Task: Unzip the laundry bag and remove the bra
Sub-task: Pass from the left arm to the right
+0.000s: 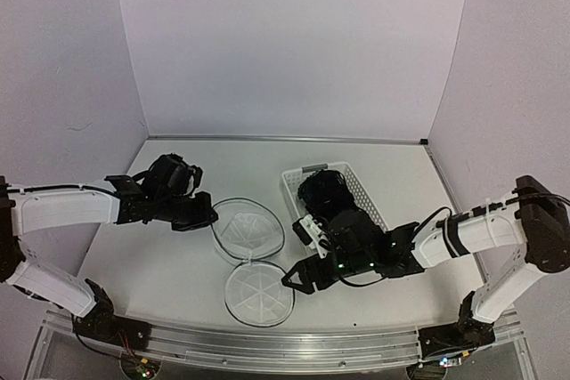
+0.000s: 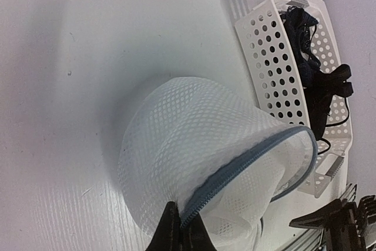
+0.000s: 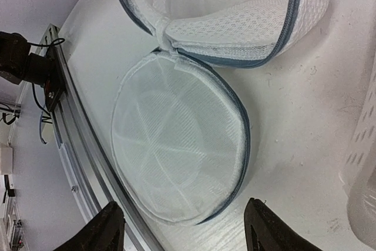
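Note:
The robot's right gripper will next move down and over toward the laundry bag, onto the lid's zipper edge on the side facing the basket.
The laundry bag [image 1: 248, 229] lies unzipped at the table's middle, a white mesh tub with a blue-grey zipper rim [image 2: 247, 160]. Its round spoke-patterned lid [image 1: 258, 293] lies flat in front of it, still joined at one spot. My left gripper [image 2: 176, 214] is shut on the bag's zipper edge at the tub's left side [image 1: 207, 216]. The right gripper [image 3: 183, 205] stands open just above the lid's right edge, with nothing between its fingers. The black bra [image 1: 325, 191] lies bunched in the white basket, straps showing in the left wrist view [image 2: 305, 45].
A white perforated plastic basket [image 1: 294, 186] stands right of the bag, behind my right wrist, and its wall [image 3: 364, 145] shows at the right of the right wrist view. The table's metal front rail [image 3: 76, 163] runs close beside the lid.

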`<state>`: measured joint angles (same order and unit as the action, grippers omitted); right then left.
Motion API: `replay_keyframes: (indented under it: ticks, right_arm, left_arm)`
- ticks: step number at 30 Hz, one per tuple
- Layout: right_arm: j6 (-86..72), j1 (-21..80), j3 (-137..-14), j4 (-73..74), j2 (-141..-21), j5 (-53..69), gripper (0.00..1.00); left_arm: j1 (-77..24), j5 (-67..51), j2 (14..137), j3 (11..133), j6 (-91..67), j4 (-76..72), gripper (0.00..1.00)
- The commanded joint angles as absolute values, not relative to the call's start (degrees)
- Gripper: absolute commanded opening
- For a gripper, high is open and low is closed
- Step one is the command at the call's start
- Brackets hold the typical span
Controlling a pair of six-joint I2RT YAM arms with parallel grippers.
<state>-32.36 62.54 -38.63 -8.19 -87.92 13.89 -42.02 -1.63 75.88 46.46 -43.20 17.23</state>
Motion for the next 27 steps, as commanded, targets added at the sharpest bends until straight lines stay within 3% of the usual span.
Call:
replay_keyframes:
  ticks: [1, 12, 27]
  right_arm:
    - [-34.4, 63.7, -44.3, -12.2, -91.2, 7.8, 0.72]
    - [-34.0, 64.9, -52.4, -12.2, -102.3, 4.7, 0.72]
    - [-36.2, 65.1, -53.6, -14.1, -108.4, 8.0, 0.71]
  left_arm:
    - [-42.1, 2.0, 69.7, 43.5, -47.9, 14.1, 0.00]
    - [-42.1, 4.1, 64.2, 38.5, -50.7, 14.0, 0.00]
    - [-42.1, 4.5, 63.8, 38.2, -50.3, 14.2, 0.00]
